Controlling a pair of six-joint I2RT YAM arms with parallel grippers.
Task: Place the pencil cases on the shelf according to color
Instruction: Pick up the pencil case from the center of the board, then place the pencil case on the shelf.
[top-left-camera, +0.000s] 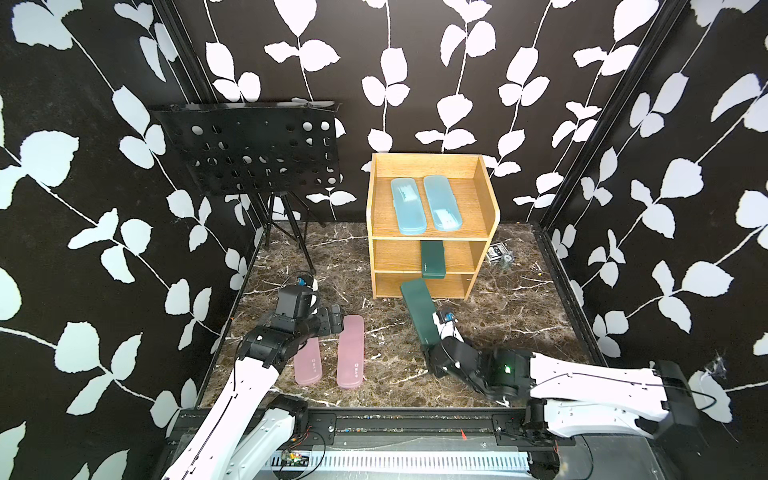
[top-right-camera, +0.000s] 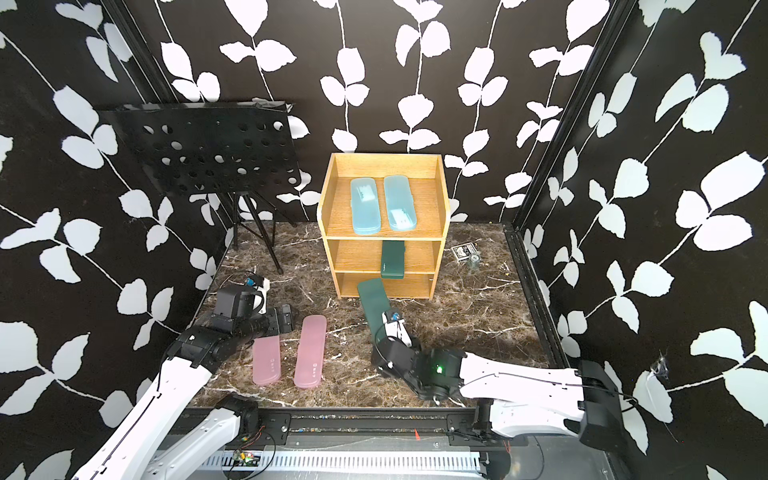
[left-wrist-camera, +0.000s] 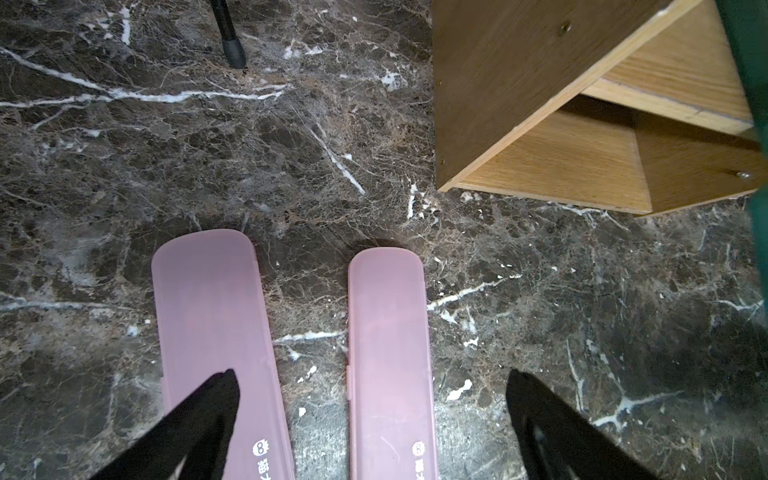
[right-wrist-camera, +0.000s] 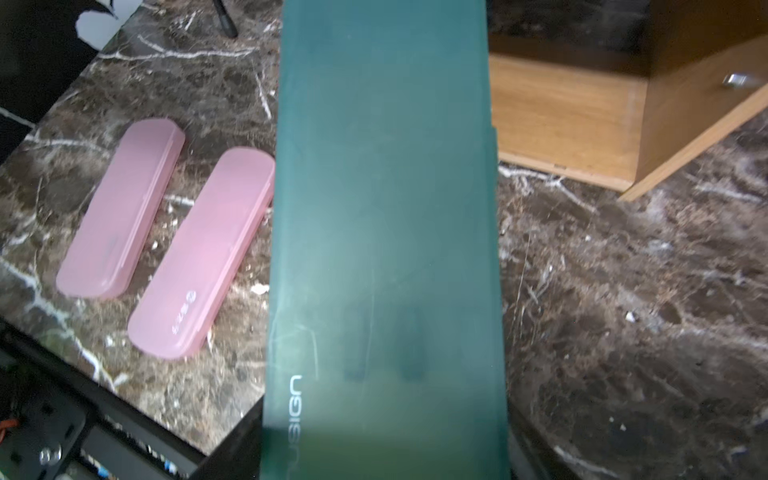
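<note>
My right gripper holds its case, and the free space beside the matching green case is outward of the gripper. It should move outward and let go of its case on the middle level of the shelf.
The wooden shelf stands at the back of the marble table. Two light blue pencil cases lie side by side on its top tier. A dark green case sits on the middle tier, sticking out at the front. My right gripper is shut on the near end of a second dark green case, whose far end points at the shelf's lowest opening. Two pink cases lie flat on the table. My left gripper hangs open just above them, holding nothing.
A black perforated music stand on a tripod stands at the back left, one foot near the shelf. A small card box and a small clear object lie right of the shelf. A black rail runs along the table's front.
</note>
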